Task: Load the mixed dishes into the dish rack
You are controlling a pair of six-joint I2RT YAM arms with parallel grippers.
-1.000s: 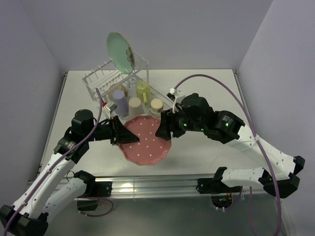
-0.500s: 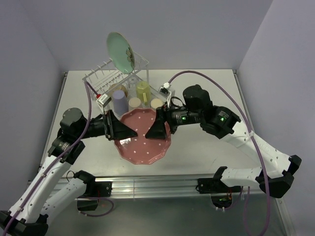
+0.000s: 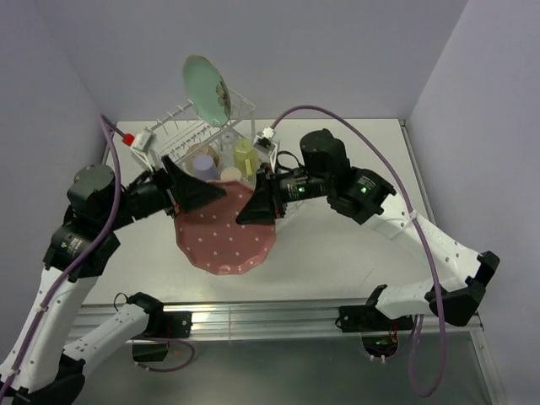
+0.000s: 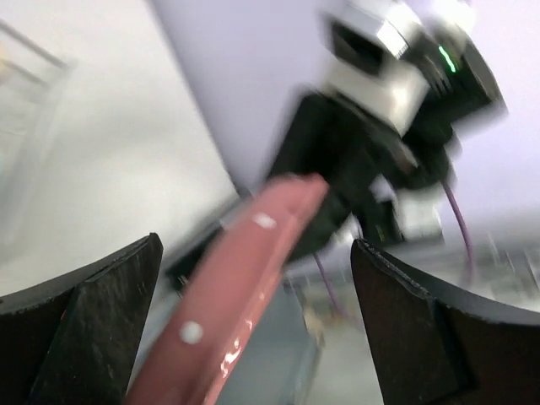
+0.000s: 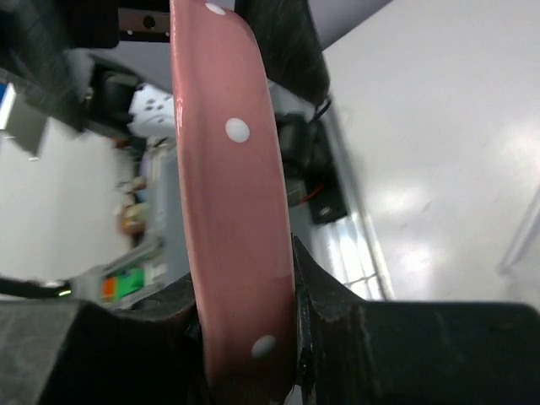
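Observation:
I will swing my right gripper outward next, turn the pink-red plate [image 3: 221,240] upright and release it in the empty slots among the pegs beside the mint-green plate.
The pink-red dotted scalloped plate [image 3: 221,240] hangs tilted in the air just in front of the dish rack [image 3: 173,126]. My right gripper [image 3: 255,208] is shut on its right rim; in the right wrist view the plate [image 5: 228,169] stands edge-on, clamped between the jaws of the gripper [image 5: 249,337]. My left gripper [image 3: 198,192] is open, its fingers apart on either side of the plate's left rim [image 4: 245,278] without touching it. The mint-green plate [image 3: 207,89] stands upright on the rack. A lavender cup [image 3: 202,160], a yellow cup [image 3: 245,152] and a beige cup [image 3: 229,175] sit in the rack behind the held plate.
The rack's raised pegs [image 3: 169,118] stand at the back left, close to the left wall. A metal rail [image 3: 270,316] runs along the table's near edge. The right arm's purple cable [image 3: 337,114] arcs over the table behind the grippers.
The plate has risen and moved left toward the rack. My left gripper has let go of the rim and opened wide. My right gripper has shut on the opposite rim.

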